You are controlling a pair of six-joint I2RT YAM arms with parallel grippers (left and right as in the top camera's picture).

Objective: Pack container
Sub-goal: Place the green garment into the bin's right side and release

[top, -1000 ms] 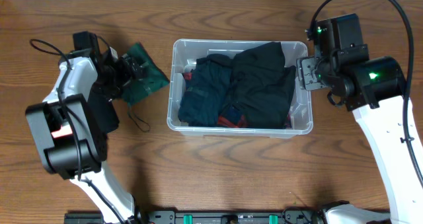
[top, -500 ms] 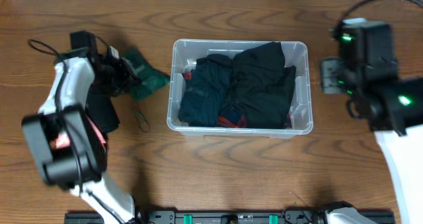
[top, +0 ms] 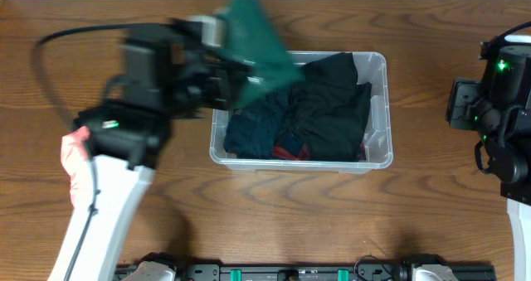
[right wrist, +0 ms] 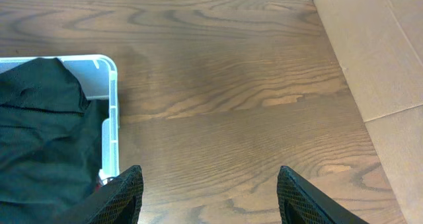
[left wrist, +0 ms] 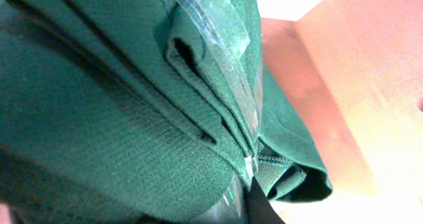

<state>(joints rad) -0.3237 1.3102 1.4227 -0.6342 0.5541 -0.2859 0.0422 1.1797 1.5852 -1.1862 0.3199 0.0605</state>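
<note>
The left gripper lowers across onto the dark clothes (top: 319,107) next and releases the green cloth (top: 253,36). The clothes lie below and to the gripper's right in the overhead view.
The container (top: 299,166) is a clear plastic bin in the middle of the table, filled with dark folded clothes (top: 319,107). A green cloth (top: 253,36) hangs in the air over its left back corner, with my left gripper (top: 226,75) shut on it. In the left wrist view that green cloth (left wrist: 119,118) fills nearly the whole frame and hides the fingers. My right gripper (right wrist: 208,201) stands open with nothing between its fingers, over bare wood just right of the container's rim (right wrist: 112,118).
A cardboard sheet (right wrist: 383,52) lies beyond the table's right edge. My right arm (top: 502,107) is at the far right of the table. My left arm (top: 108,148) crosses the table's left half.
My left gripper shut on the green cloth at the table's left, lifted it and swung it right over the container's corner. My right arm drew back to the right, away from the container.
</note>
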